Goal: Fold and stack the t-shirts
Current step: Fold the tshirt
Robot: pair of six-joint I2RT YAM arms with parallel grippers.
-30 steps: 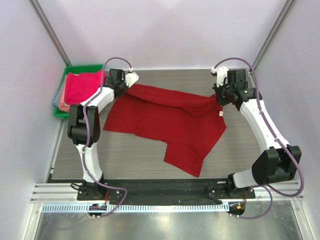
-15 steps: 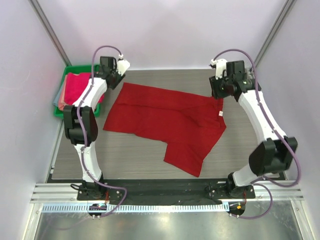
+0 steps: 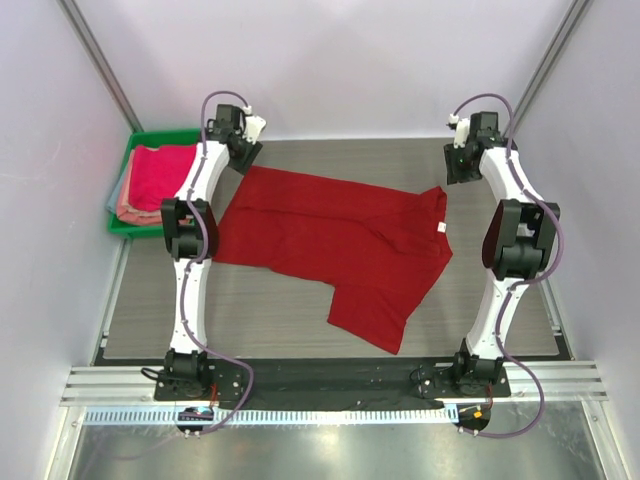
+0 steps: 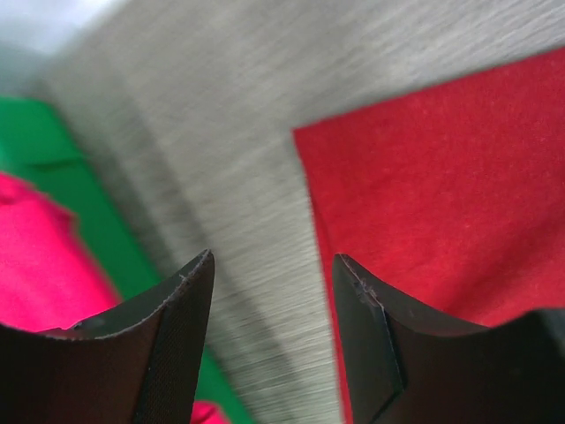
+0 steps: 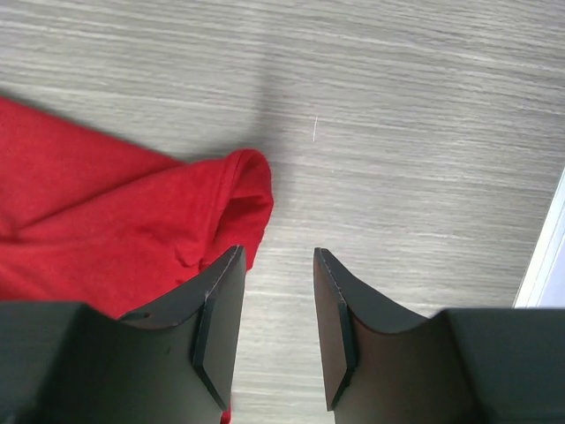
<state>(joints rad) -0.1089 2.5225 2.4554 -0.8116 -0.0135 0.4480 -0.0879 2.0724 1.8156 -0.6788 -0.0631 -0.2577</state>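
The left gripper turns square to the red t-shirt (image 3: pixel 330 240) next and comes down onto the t-shirt's far corner beside the tray, as its fingers still straddle bare table.
A deep red t-shirt (image 3: pixel 330 240) lies spread flat on the grey table, its small white label (image 3: pixel 441 229) near the right edge. My left gripper (image 3: pixel 243 150) hovers open just beyond the shirt's far left corner (image 4: pixel 441 177); in the left wrist view my left gripper (image 4: pixel 274 257) has only bare table between its fingers. My right gripper (image 3: pixel 458 168) stands open by the far right corner. In the right wrist view my right gripper (image 5: pixel 278 251) is empty, with a rolled edge of the red t-shirt (image 5: pixel 115 230) just left of it. Folded pink (image 3: pixel 160 172) and salmon (image 3: pixel 125 210) t-shirts lie stacked at the far left.
A green plastic tray (image 3: pixel 150 138) holds the stacked shirts at the table's back left corner; its green rim (image 4: pixel 53 177) and the pink cloth (image 4: pixel 35 265) show beside my left fingers. White walls close in behind and on both sides.
Both grippers opened and let go of the red t-shirt's far corners, then drew back toward the rear wall. The shirt dropped and now lies flat.
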